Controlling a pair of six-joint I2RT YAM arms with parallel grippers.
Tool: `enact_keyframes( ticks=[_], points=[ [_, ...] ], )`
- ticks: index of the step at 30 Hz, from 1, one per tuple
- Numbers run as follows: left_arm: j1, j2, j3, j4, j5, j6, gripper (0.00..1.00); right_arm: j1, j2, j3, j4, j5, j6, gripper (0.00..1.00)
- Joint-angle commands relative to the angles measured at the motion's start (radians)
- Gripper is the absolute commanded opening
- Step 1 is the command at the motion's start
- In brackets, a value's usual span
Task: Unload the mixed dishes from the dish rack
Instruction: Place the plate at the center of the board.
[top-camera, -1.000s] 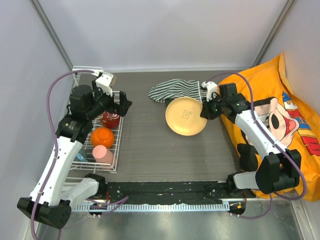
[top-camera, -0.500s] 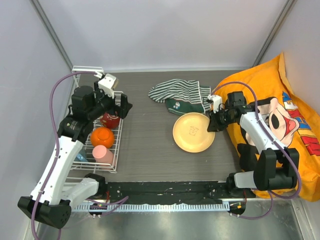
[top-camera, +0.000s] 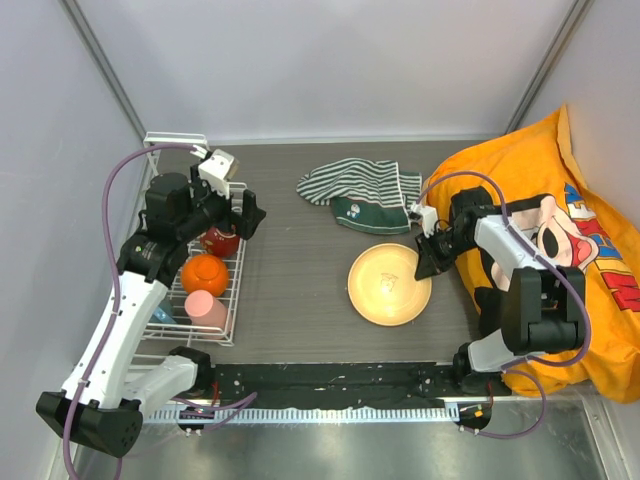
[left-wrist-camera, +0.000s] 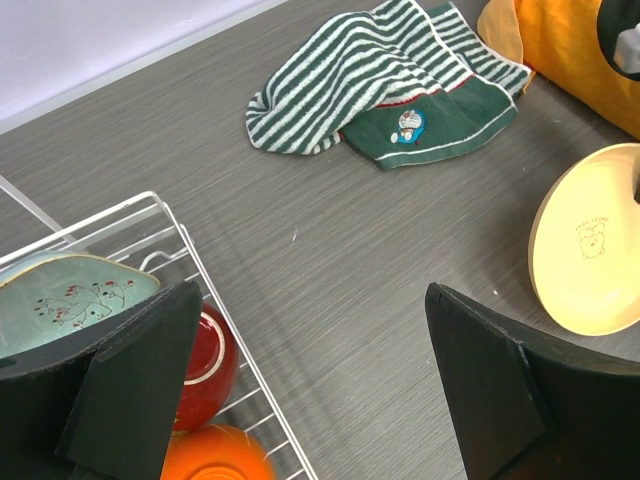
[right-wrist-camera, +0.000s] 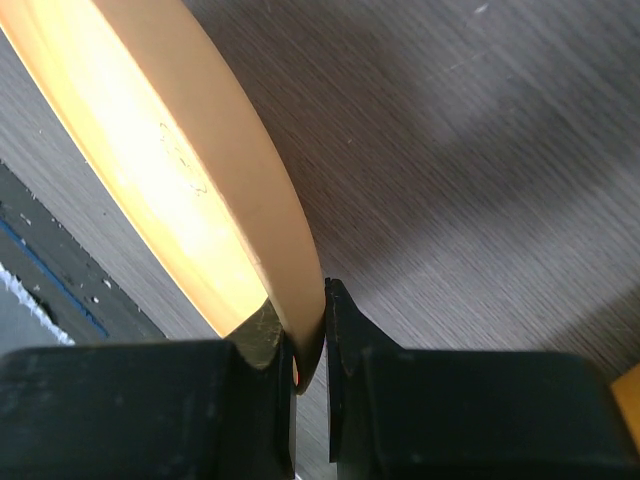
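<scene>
The tilted plate goes down onto the bare table below it next. My right gripper releases the plate's rim there, since that spot is clear of the cloth and bag.
The tan round plate (top-camera: 385, 285) is over the table's middle right, tilted, with my right gripper (top-camera: 425, 262) shut on its right rim. The right wrist view shows the rim of the plate (right-wrist-camera: 190, 170) pinched between the fingers of that gripper (right-wrist-camera: 305, 330). The white wire dish rack (top-camera: 236, 285) stands at the left. It holds a dark red bowl (top-camera: 220, 240), an orange bowl (top-camera: 204, 274), a pink cup (top-camera: 205, 308) and a pale green tray (left-wrist-camera: 70, 305). My left gripper (left-wrist-camera: 310, 300) hovers open over the rack's right edge, empty, beside the red bowl (left-wrist-camera: 205, 365).
A striped green-white cloth (top-camera: 355, 185) lies at the back centre. A big orange printed bag (top-camera: 560, 250) fills the right side, close behind the right arm. Grey walls close in the left, back and right.
My right gripper has carried the plate away from the cloth, toward the near right. The left arm has barely shifted.
</scene>
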Motion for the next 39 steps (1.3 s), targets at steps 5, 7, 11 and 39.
enact_keyframes(
  ticks=[5, 7, 11, 39],
  points=[
    [0.004, -0.008, -0.008, 0.011, 0.029, 0.012, 1.0, -0.037, 0.104, 0.067, -0.071, -0.051, -0.1, 0.01],
    [0.006, -0.01, -0.011, 0.012, 0.027, 0.014, 1.0, -0.043, 0.126, 0.075, -0.071, -0.051, -0.108, 0.01],
    [0.006, -0.013, -0.012, 0.011, 0.029, 0.012, 1.0, -0.056, 0.161, 0.086, -0.071, -0.036, -0.124, 0.0],
    [0.006, -0.007, -0.015, 0.008, -0.053, 0.075, 1.0, -0.074, 0.123, 0.049, 0.071, 0.09, -0.083, 0.55]
  ],
)
